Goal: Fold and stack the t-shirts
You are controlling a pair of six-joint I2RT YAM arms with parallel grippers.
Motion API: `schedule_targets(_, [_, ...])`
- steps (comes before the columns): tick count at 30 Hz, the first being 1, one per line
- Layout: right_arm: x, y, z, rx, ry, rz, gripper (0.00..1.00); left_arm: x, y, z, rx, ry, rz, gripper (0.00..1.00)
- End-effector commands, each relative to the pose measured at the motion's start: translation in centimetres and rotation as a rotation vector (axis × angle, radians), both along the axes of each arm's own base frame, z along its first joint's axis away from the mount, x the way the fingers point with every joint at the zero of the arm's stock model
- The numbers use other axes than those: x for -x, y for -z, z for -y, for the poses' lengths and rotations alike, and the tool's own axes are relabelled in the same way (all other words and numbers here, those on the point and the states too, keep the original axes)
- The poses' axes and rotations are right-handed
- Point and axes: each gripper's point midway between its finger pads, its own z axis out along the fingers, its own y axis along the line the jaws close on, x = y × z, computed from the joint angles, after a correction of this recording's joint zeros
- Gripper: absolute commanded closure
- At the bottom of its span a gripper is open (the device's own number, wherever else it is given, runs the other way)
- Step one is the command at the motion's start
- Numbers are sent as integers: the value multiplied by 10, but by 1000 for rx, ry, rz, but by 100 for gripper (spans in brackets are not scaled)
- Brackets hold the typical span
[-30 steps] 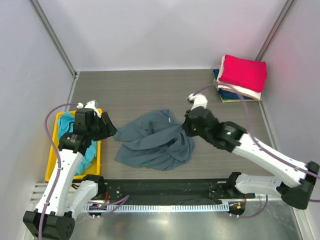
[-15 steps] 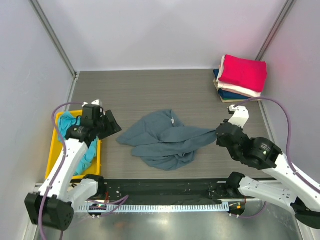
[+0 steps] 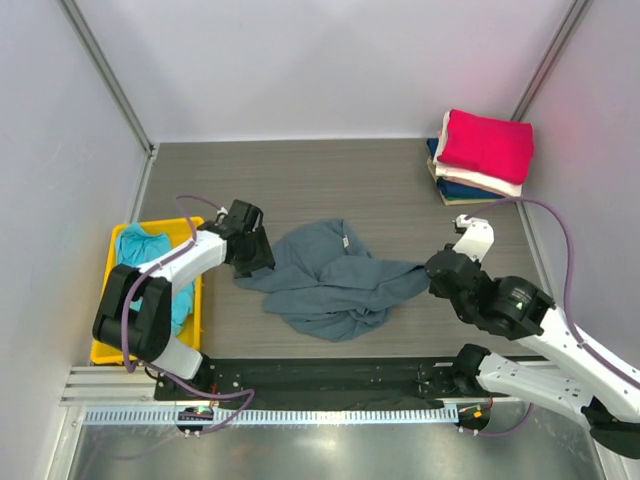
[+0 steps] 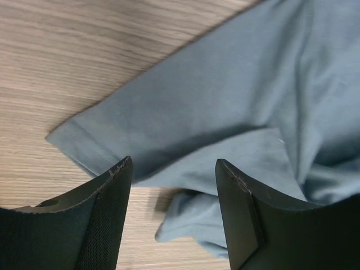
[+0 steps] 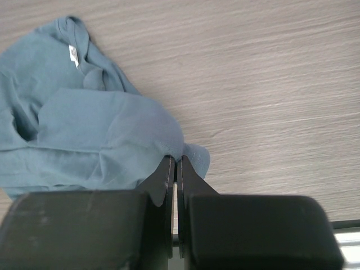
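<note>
Next, the left gripper moves down onto the t-shirt's hemmed edge by the bin and pinches it there, since that edge lies between the open fingers.
A slate grey-blue t-shirt lies crumpled at mid-table. My left gripper hovers at its left edge, open; in the left wrist view its gripper straddles a fold of the t-shirt without pinching it. My right gripper is shut on the shirt's right edge; the right wrist view shows the gripper pinching the cloth. A teal t-shirt lies in the bin. Folded crimson, cream and navy t-shirts are stacked at the back right.
A yellow plastic bin stands at the left edge, beside the left arm. A black rail runs along the near edge. Walls close in the table at the back and both sides.
My right gripper pulled the shirt's edge rightward, stretching the cloth out. My left arm swung from over the bin to the shirt's left edge, still open.
</note>
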Motion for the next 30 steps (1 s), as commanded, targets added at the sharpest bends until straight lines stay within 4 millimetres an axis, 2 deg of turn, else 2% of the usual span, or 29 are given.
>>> schedule_targets(1, [-5, 2, -13, -62, -7, 9, 99, -13, -1, -5, -32, -77, 45, 38])
schedule_targets(4, [-6, 9, -15, -49, -17, 6, 99, -1, 7, -7, -43, -88, 28, 34])
schedule_targets(6, [-8, 10, -16, -34, -20, 3, 99, 6, 5, -5, -36, -87, 33, 33])
schedule_targets(10, [-12, 13, -20, -7, -26, -7, 99, 28, 10, -11, -33, -127, -4, 32])
schedule_targets(13, [-14, 13, -24, -8, -38, -9, 99, 36, 10, -19, -42, -156, 8, 30])
schedule_targets(16, [-15, 14, -27, -14, -43, -11, 99, 36, 12, -23, -55, -174, 21, 26])
schedule_targets(23, [-12, 18, -26, -21, -50, -15, 99, 28, 36, -20, -65, -173, 7, 24])
schedule_targets(26, [-11, 19, -25, -21, -48, -16, 99, 20, 47, -18, -71, -172, 15, 34])
schedule_targets(27, [-11, 22, -25, -17, -47, -21, 99, 18, 55, -20, -90, -171, 3, 49])
schedule_targets(29, [-12, 23, -24, -9, -43, -21, 99, 7, 50, -16, -91, -166, 21, 73])
schedule_targets(30, [-12, 22, -25, -6, -45, -21, 99, 1, 43, -15, -89, -159, 43, 92])
